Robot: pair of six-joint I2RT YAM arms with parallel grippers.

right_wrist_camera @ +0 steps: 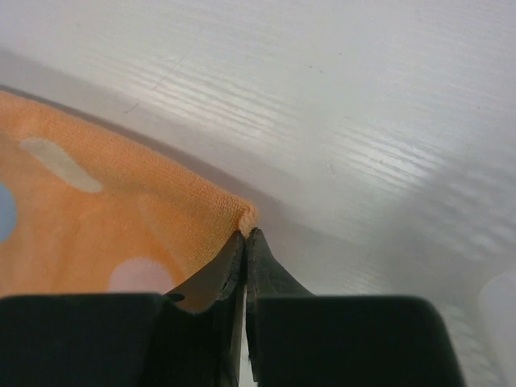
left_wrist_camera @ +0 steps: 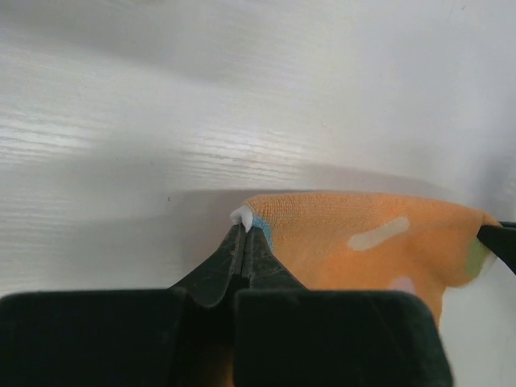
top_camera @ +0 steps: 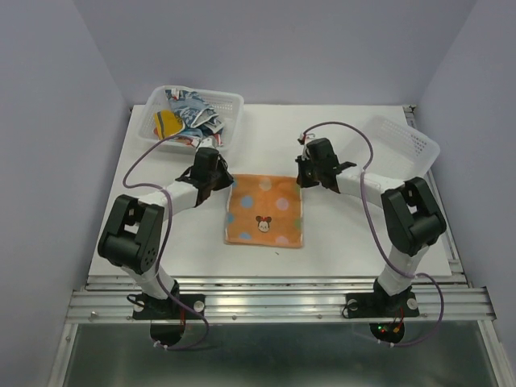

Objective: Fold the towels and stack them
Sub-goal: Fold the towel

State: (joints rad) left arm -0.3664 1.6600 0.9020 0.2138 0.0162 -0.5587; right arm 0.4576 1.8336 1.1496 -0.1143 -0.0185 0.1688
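Observation:
My right gripper carries the towel's far corner back across it next and releases over the towel's near corner, back of the gripper, because the towel lies folded in half only once.
An orange dotted towel with a small cartoon face lies folded in half once on the white table. My left gripper is shut on its far left corner; the left wrist view shows the white-and-blue hem tip pinched between the closed jaws of the left gripper, with the orange towel stretching away to the right. My right gripper is shut on the far right corner. In the right wrist view the orange towel puckers at the closed tips of the right gripper. More towels sit crumpled in a basket.
A white lattice basket holding the crumpled towels stands at the back left. A second white lattice basket stands at the back right, nothing showing inside it. Grey walls close in the table on three sides.

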